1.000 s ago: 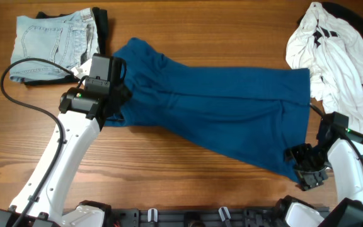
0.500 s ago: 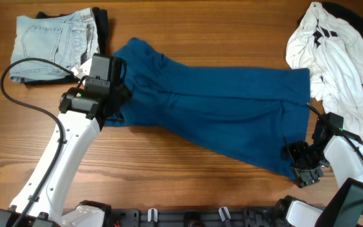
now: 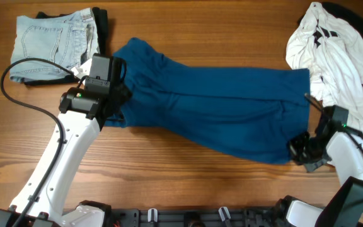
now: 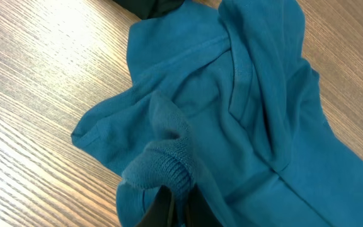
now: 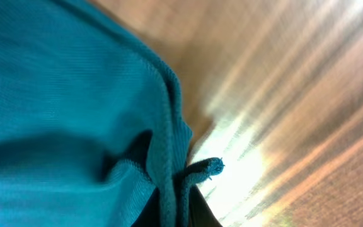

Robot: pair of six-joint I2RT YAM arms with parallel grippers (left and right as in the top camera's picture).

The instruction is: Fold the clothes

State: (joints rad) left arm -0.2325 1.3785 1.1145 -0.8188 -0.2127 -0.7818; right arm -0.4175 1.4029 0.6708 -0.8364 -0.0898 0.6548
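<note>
My left gripper carries the ribbed cuff [image 4: 162,167] outward next and releases it there. It sits short of the cloth [image 4: 197,88] beside the thick fold, which lies outward of it.
The deep-blue garment [image 3: 219,107] lies spread across the middle of the table. My left gripper [image 3: 112,104] is shut on its ribbed cuff [image 4: 162,167] at the left end, the cloth bunched around the fingers. At the garment's lower right corner my right gripper [image 3: 298,151] is shut on the hem [image 5: 169,170], which is pinched and folded between the jaws just above the wood. Light-blue denim shorts [image 3: 52,44] lie folded at the far left. A white garment with black marks [image 3: 333,57] lies crumpled at the far right.
A dark cloth [image 3: 103,22] shows under the shorts. My left arm's black cable [image 3: 17,94] loops over the table's left side. Bare wood [image 3: 169,170] runs along the front edge between the two arms.
My right gripper has moved the blue garment's lower right corner toward the back; that corner is now pulled in. The left arm has not moved.
</note>
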